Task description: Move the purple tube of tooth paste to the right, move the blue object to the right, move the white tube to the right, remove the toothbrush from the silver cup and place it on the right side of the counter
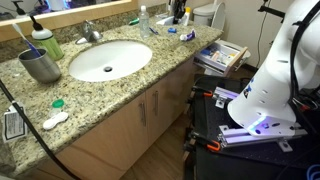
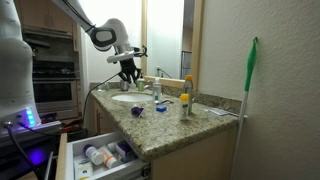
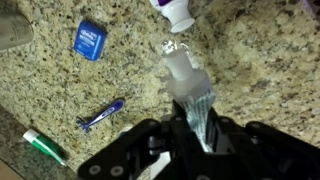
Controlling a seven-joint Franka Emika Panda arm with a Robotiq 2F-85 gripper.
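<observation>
I will next move over the gap between the purple tube (image 3: 172,12) and the blue object, where bare granite shows, then lower and release the white tube.
In the wrist view my gripper (image 3: 195,128) is shut on the white tube (image 3: 188,84), which has a clear cap and is held well above the granite counter (image 3: 260,70). The purple tube (image 3: 172,12) lies just beyond the cap at the top edge. A blue square object (image 3: 90,41) lies to the left, and a small blue stick-like item (image 3: 100,116) lies nearer. The silver cup (image 1: 40,66) stands by the sink with the toothbrush (image 1: 22,35) in it. My gripper shows in both exterior views (image 1: 178,12) (image 2: 128,72).
A white oval sink (image 1: 110,58) sits mid-counter, with a green soap bottle (image 1: 46,42) behind the cup. A green cap (image 1: 57,102) and a white case (image 1: 55,120) lie near the front edge. A drawer (image 1: 221,56) stands open. A green-white item (image 3: 45,147) lies nearby.
</observation>
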